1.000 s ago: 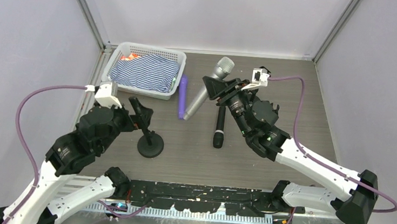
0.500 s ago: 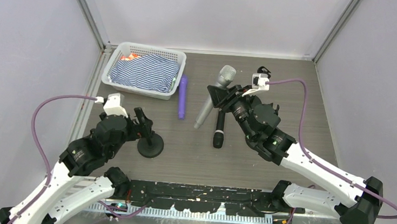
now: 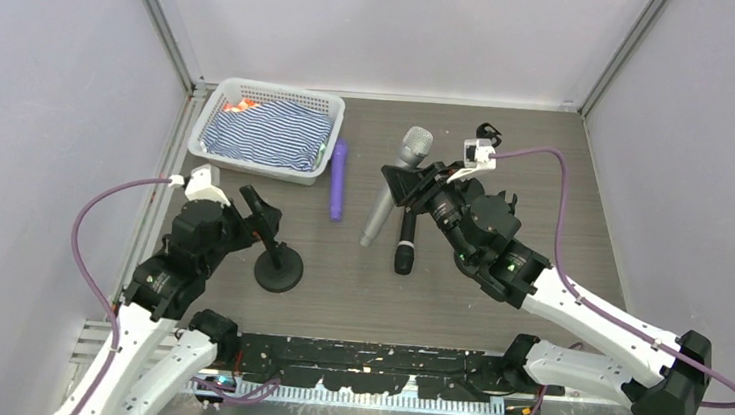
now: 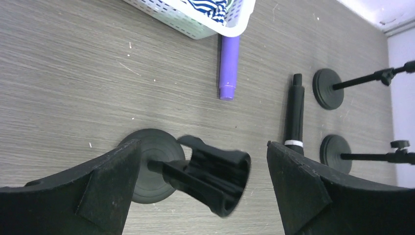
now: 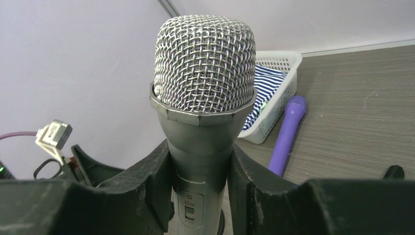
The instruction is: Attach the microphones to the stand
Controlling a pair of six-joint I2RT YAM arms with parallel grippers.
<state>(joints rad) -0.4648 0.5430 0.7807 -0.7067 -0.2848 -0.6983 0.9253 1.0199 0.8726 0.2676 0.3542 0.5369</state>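
Observation:
I should next turn my left gripper's fingers square to the sides of the black stand's clip (image 4: 209, 174) and close them, because the clip sits crooked between the open fingers.
My right gripper (image 3: 404, 184) is shut on the silver-grey microphone (image 3: 387, 197), held off the table with its mesh head (image 5: 205, 68) up and the jaws (image 5: 200, 181) clamped just below the head. The black microphone (image 3: 406, 239) and the purple microphone (image 3: 338, 180) lie flat on the table. A black stand (image 3: 278, 270) with a round base stands at the left. Its clip (image 4: 215, 176) sits between the wide-open fingers of my left gripper (image 4: 204, 147), untouched by either finger.
A white basket (image 3: 227, 105) with striped cloth sits at the back left, the purple microphone (image 4: 229, 66) beside it. Two more black stands (image 4: 329, 88) (image 4: 335, 149) show at the right of the left wrist view, past the black microphone (image 4: 295, 115). Walls enclose three sides.
The right gripper has swung the silver-grey microphone more upright and brought it nearer the front, over the black one. The left arm has shifted, its gripper staying open around the stand's clip.

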